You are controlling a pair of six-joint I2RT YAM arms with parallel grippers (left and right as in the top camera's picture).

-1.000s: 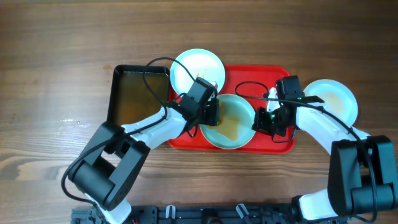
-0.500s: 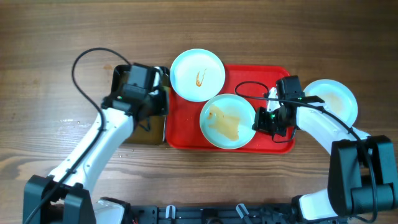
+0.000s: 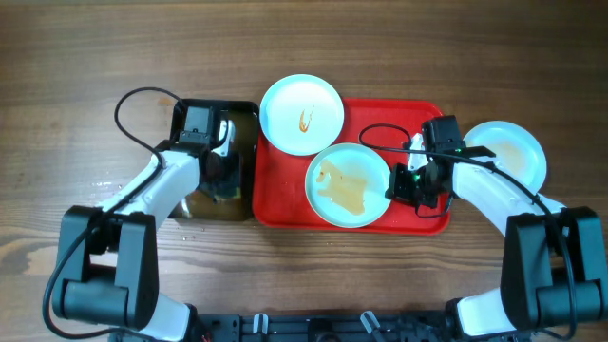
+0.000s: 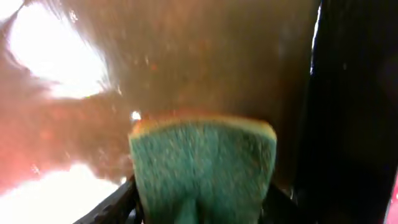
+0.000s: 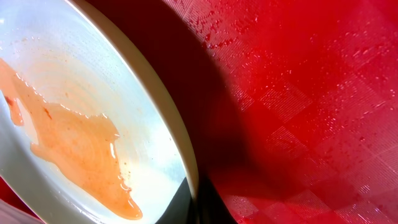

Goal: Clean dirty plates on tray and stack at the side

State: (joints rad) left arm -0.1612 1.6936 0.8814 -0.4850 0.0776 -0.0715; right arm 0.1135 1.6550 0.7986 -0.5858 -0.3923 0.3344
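My right gripper should rise, carry the front plate past the tray's edge, lower it onto the third plate (image 3: 511,152) and let go, as that one already lies aside.
The red tray (image 3: 418,119) holds a pale plate (image 3: 348,185) with an orange-brown smear at its front middle. A second plate (image 3: 302,114) with a small sauce streak overlaps the tray's back left corner. A third smeared plate (image 3: 508,152) lies on the table right of the tray. My right gripper (image 3: 397,185) is shut on the rim (image 5: 180,149) of the front plate. My left gripper (image 3: 225,180) is down in the black tray (image 3: 180,119), open at the green sponge (image 4: 202,168) over brownish water.
The black tray of brownish water (image 4: 186,56) stands directly left of the red tray, their walls touching. A black cable (image 3: 380,133) lies across the red tray's back right. Wooden table (image 3: 76,76) surrounds everything.
My left arm has swung left from the front plate to the black tray and lowered the sponge into the water. The right arm and plates have not moved.
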